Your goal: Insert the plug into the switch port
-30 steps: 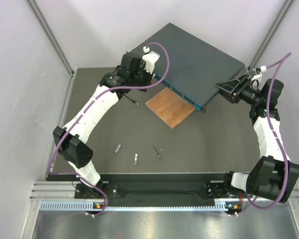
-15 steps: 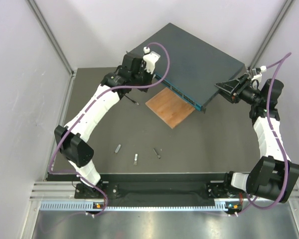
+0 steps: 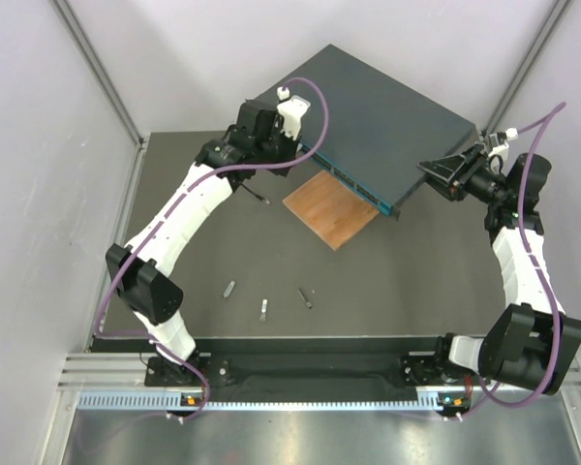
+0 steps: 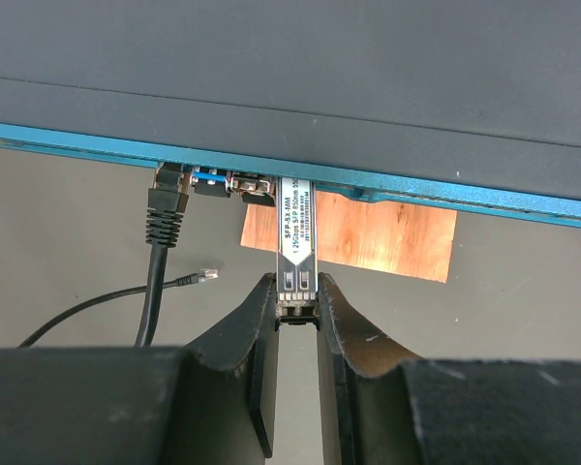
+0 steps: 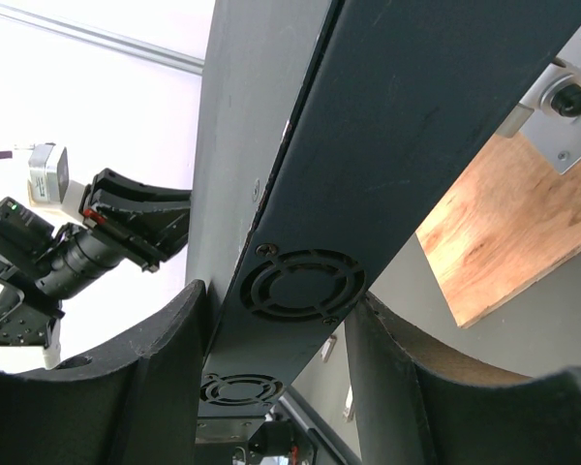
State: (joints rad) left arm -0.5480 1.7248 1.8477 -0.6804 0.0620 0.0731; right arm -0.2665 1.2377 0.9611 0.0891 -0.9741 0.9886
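The plug's labelled body still sticks out, so the left gripper needs to push the silver plug [image 4: 296,232] outward next, deeper into its port in the switch's teal side [image 4: 296,181], and then let go of it.
The switch [image 3: 378,116] is a flat dark blue-grey box with a teal front face, held well above the back of the table; it also shows in the left wrist view [image 4: 290,87] and the right wrist view [image 5: 387,145]. My left gripper [image 4: 296,302] is shut on the rear end of a silver plug [image 4: 296,232] labelled SFP, whose front end sits in a port of the teal face. In the top view the left gripper [image 3: 289,147] is at the switch's front left. My right gripper [image 5: 283,310] clamps the switch's side wall with its vents; in the top view it [image 3: 436,172] is at the right corner.
A black network cable [image 4: 160,242] is plugged in left of the plug, and a loose clear connector [image 4: 206,275] lies on the mat. A thin brown wooden board [image 3: 331,208] lies under the switch's front edge. Three small plugs [image 3: 263,308] lie near the table's front.
The left gripper has shifted slightly toward the switch's front face. The right arm and the switch have not moved.
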